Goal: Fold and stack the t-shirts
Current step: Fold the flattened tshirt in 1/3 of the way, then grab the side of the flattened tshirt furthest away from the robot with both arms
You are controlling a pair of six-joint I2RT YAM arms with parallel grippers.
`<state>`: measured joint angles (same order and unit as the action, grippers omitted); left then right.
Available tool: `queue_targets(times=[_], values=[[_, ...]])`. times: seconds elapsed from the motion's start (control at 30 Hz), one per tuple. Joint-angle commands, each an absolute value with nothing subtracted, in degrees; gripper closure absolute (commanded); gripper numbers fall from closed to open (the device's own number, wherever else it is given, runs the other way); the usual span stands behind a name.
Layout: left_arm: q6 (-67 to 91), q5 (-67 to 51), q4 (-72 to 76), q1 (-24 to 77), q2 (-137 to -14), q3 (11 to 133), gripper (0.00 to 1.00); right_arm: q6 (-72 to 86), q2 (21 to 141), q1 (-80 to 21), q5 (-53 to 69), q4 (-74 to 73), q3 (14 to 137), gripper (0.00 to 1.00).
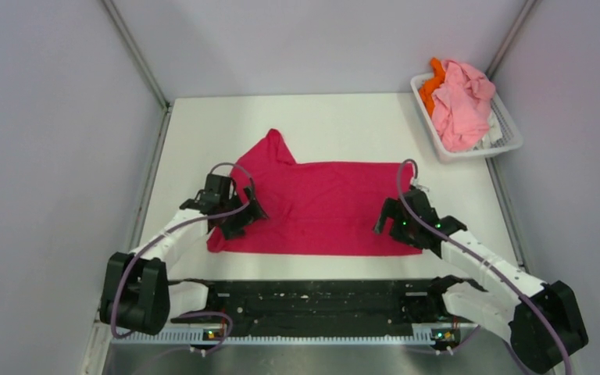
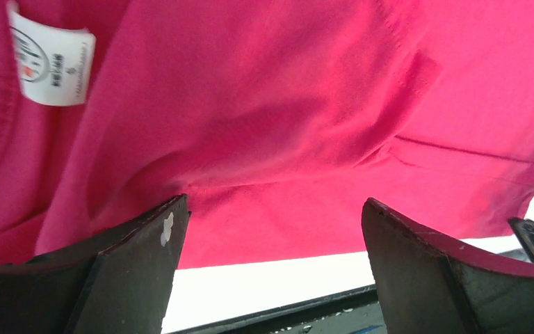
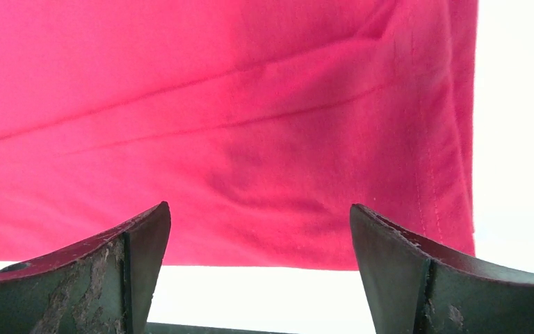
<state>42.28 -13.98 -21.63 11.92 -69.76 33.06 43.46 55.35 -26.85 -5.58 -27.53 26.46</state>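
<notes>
The left gripper will go outward and down onto the sleeve's tip (image 1: 274, 135), which is outward of it, because that sleeve sticks out beyond the shirt's far edge.
A magenta-red t-shirt (image 1: 320, 205) lies with its near side folded in over the body in the middle of the white table, one sleeve sticking up at its far left. My left gripper (image 1: 244, 205) is open and empty over the shirt's near left corner; its wrist view shows the red cloth (image 2: 285, 118) and the white neck label (image 2: 50, 64). My right gripper (image 1: 391, 217) is open and empty over the near right corner, above the hem (image 3: 264, 132). A light pink t-shirt (image 1: 464, 103) and an orange one (image 1: 433, 84) lie heaped in the basket.
A white slatted plastic basket (image 1: 509, 139) stands at the table's far right corner. Grey walls close in the table (image 1: 344, 121) on the left, back and right. A black rail (image 1: 312, 301) runs along the near edge between the arm bases.
</notes>
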Motion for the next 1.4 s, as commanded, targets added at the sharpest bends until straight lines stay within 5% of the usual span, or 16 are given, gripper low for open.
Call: queue_targets(times=[0.0,0.27,0.57,0.73,1.0,1.23,1.37], values=[[37.83,-7.81,-30.97,12.04,-67.96,45.91,0.01,40.78,53.98,-27.42,-13.12,-26.51,35.43,0.01],[30.15,0.33,-29.74,11.87,-90.91,77.21,0.01,35.63,64.09,-23.63,-16.88,-17.87,44.81,0.01],[19.01,9.83,-42.52,11.84,-136.73,135.89,0.02,32.47,77.08,-15.95,-11.99,-15.10,48.14,0.02],[15.85,7.77,-31.42,11.95,-140.39,133.75,0.03,31.87,76.62,-15.43,-13.85,-14.93,46.29,0.02],[17.16,4.45,-31.02,12.82,-146.52,134.77,0.38,31.49,74.88,-15.32,-16.39,-14.48,45.88,0.02],[15.61,7.80,-33.39,13.36,-146.93,132.49,0.50,32.22,73.76,-14.77,-19.82,-14.30,46.39,0.02],[15.99,5.62,-32.89,13.36,-147.34,132.54,0.92,31.84,77.20,-13.45,-21.43,-11.35,47.91,0.02]])
